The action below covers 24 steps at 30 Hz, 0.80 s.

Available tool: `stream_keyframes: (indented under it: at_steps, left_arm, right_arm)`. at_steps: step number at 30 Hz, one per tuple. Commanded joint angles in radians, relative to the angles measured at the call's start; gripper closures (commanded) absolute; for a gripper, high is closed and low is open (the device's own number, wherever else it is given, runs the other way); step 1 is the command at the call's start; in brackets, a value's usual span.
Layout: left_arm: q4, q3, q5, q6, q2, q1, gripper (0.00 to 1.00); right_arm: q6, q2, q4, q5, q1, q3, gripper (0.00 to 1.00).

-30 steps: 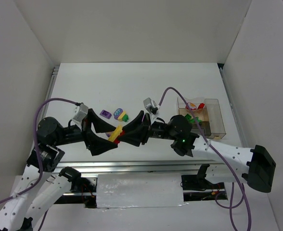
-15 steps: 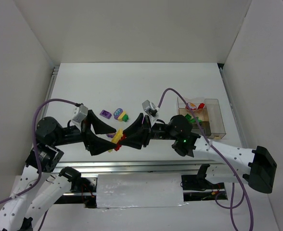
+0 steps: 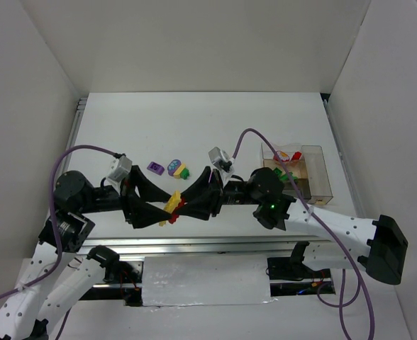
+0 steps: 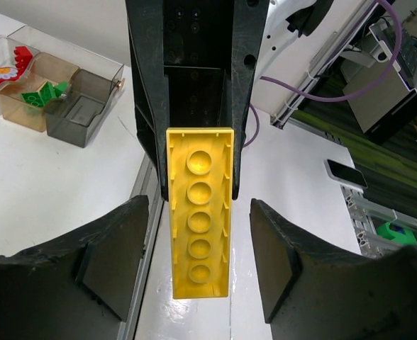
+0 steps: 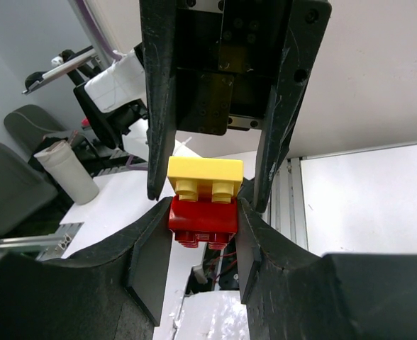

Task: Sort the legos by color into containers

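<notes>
My right gripper pulls the red lego off the yellow one next and carries it outward to release over the far clear container, since red pieces lie there.
A long yellow lego point(image 3: 171, 205) is stuck to a red lego point(image 3: 181, 203) and held above the table's near edge. My right gripper point(image 3: 185, 202) is shut on the red lego point(image 5: 203, 220), with the yellow one point(image 5: 204, 170) on top of it. My left gripper point(image 3: 164, 206) is open, and its jaws stand either side of the yellow lego point(image 4: 199, 219) without touching it. The clear containers point(image 3: 315, 178) stand at the right and hold a red piece and a green lego; they also show in the left wrist view point(image 4: 81, 113).
A purple lego point(image 3: 154, 166), a rounded purple-blue piece point(image 3: 174, 167) and a green-and-yellow lego point(image 3: 183, 171) lie loose behind the grippers. The metal rail of the table's near edge point(image 3: 215, 244) runs just below the grippers. White walls enclose the table.
My left gripper has stayed about in place, and its open jaws are now closing in on the yellow lego. My right gripper has shifted slightly to the front with the joined legos.
</notes>
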Motion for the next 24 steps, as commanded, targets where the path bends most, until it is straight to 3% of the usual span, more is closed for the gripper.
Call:
stream_keyframes:
  at_steps: [1, 3, 4, 6, 9, 12, 13, 16, 21, 24]
  left_arm:
    - [0.051, 0.001, 0.042, 0.019, 0.01, -0.003, 0.29]
    - [0.056, 0.001, 0.051, 0.021, 0.019, -0.003, 0.31]
    - [0.058, 0.003, 0.056, 0.021, 0.021, -0.005, 0.42]
    - [0.065, 0.001, 0.056, 0.018, 0.021, -0.005, 0.52]
    - [0.082, -0.003, 0.073, 0.012, 0.019, -0.005, 0.57]
    - [0.082, 0.007, 0.079, 0.024, 0.013, -0.005, 0.95]
    - [0.064, 0.012, 0.073, 0.028, 0.012, -0.005, 1.0]
    - [0.042, 0.024, 0.028, 0.041, -0.014, -0.005, 1.0]
    - [0.035, 0.02, -0.03, 0.048, -0.062, -0.003, 1.0]
    - [0.05, 0.011, -0.042, 0.042, -0.064, -0.003, 1.0]
  right_arm:
    - [-0.015, -0.005, 0.01, -0.003, 0.0, 0.056, 0.98]
    - [-0.015, -0.002, 0.01, -0.007, -0.002, 0.064, 0.98]
    - [-0.015, 0.001, 0.005, -0.01, -0.002, 0.067, 0.98]
    - [-0.014, 0.005, 0.003, -0.018, -0.002, 0.07, 0.98]
    - [-0.008, 0.012, 0.01, -0.029, -0.002, 0.071, 0.98]
    - [-0.017, 0.017, 0.007, -0.039, -0.002, 0.07, 1.0]
    - [-0.022, 0.014, 0.008, -0.042, -0.002, 0.058, 1.0]
    - [-0.051, -0.003, 0.0, -0.081, -0.035, 0.015, 1.0]
    - [0.034, -0.058, 0.118, -0.245, -0.164, -0.117, 1.0]
    - [0.009, -0.113, 0.047, -0.253, -0.222, -0.159, 1.0]
